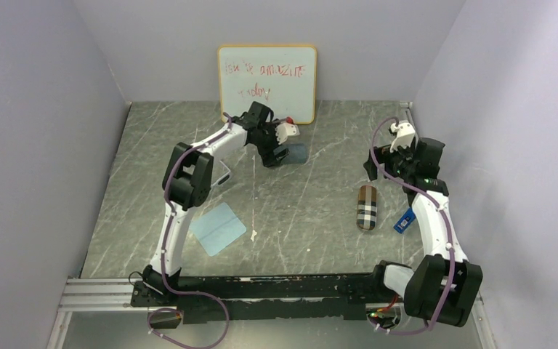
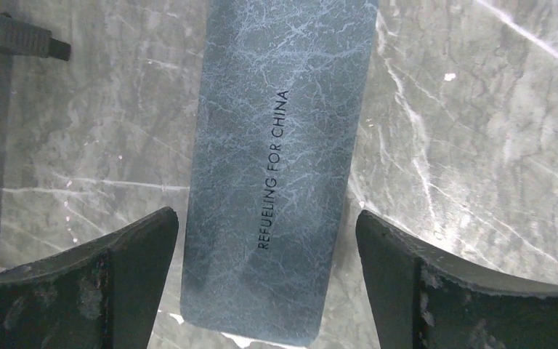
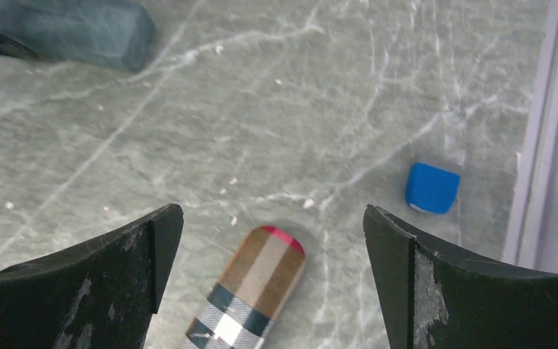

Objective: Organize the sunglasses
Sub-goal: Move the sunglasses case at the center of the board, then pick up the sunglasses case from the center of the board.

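My right gripper hangs open and empty. It will next move down and back, toward my base, onto the plaid case's brown end [image 1: 368, 194] [image 3: 266, 260], which lies below it.
A white-framed pair of sunglasses shows in part by the left arm in the top view. My left gripper [image 1: 280, 147] is open at the back of the table, its fingers either side of the near end of a grey-blue oblong case [image 1: 295, 154] without touching it. In the left wrist view the case [image 2: 280, 145], printed "REFUELING FOR CHINA", lies flat between the open jaws of the left gripper [image 2: 265, 222]. My right gripper [image 1: 405, 138] is open and empty at the back right. The right wrist view shows the right gripper [image 3: 272, 214] above the rounded end of a plaid case [image 3: 254, 291].
The plaid case [image 1: 366, 207] lies right of centre, with a small blue object [image 1: 404, 220] beside it near the right wall. A light-blue cloth [image 1: 218, 227] lies front left. A whiteboard [image 1: 267, 83] leans on the back wall. The white-framed pair of sunglasses [image 1: 222, 173] is partly hidden by the left arm.
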Controlling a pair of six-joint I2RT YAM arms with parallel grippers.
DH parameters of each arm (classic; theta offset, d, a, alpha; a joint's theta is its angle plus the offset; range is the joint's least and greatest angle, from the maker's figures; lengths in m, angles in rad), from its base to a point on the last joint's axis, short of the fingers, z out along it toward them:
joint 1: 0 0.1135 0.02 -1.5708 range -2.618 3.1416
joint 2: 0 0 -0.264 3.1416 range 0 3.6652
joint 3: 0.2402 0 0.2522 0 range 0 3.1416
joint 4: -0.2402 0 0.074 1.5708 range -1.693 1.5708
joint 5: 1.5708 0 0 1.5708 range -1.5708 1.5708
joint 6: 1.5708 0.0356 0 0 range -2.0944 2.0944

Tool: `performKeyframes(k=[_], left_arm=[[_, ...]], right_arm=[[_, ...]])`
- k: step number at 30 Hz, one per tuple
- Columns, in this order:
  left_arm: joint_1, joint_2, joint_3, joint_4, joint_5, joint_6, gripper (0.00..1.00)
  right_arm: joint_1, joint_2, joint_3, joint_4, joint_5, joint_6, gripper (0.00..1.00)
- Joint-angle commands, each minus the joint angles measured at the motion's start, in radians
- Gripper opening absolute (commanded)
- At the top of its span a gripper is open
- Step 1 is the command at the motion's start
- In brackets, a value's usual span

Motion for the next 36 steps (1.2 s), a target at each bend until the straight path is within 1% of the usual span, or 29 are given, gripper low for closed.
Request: performKeyframes(k=[1,4,6,8,12,15,17,21,26,29,34,36], left_arm=[[0.000,-0.156,-0.031,0.009,0.032,-0.039,0.96],[-0.001,-0.247,-0.122,0.071,-0.013,-0.109,0.97],[-0.003,-0.308,-0.173,0.104,-0.058,-0.152,0.97],[-0.004,-0.369,-0.232,0.145,-0.135,-0.208,0.96],[-0.005,-0.503,-0.338,0.161,-0.258,-0.279,0.96],[-0.006,-0.626,-0.427,0.155,-0.364,-0.313,0.96],[-0.006,-0.706,-0.496,0.160,-0.410,-0.325,0.97],[-0.005,-0.866,-0.654,0.200,-0.455,-0.317,0.96],[-0.006,-0.980,-0.761,0.206,-0.467,-0.320,0.96],[-0.006,-1.024,-0.796,0.213,-0.467,-0.322,0.97],[-0.006,-1.048,-0.817,0.225,-0.467,-0.322,0.96],[-0.005,-1.042,-0.815,0.225,-0.467,-0.328,0.96]], right_arm=[[-0.004,0.006,0.076,-0.180,0.144,-0.125,1.00],[-0.004,0.023,0.071,-0.264,0.203,-0.198,1.00],[-0.004,0.055,0.065,-0.280,0.238,-0.211,0.97],[-0.004,0.094,0.067,-0.293,0.262,-0.196,0.94],[0.018,0.202,0.123,-0.349,0.317,-0.126,0.93],[0.043,0.266,0.141,-0.377,0.350,-0.095,0.92],[0.069,0.288,0.129,-0.371,0.371,-0.090,0.91],[0.114,0.322,0.123,-0.366,0.383,-0.066,0.90],[0.131,0.363,0.129,-0.380,0.379,-0.054,0.89],[0.137,0.395,0.121,-0.387,0.390,-0.059,0.85],[0.151,0.428,0.108,-0.387,0.365,-0.047,0.74],[0.167,0.437,0.118,-0.393,0.351,-0.039,0.73]])
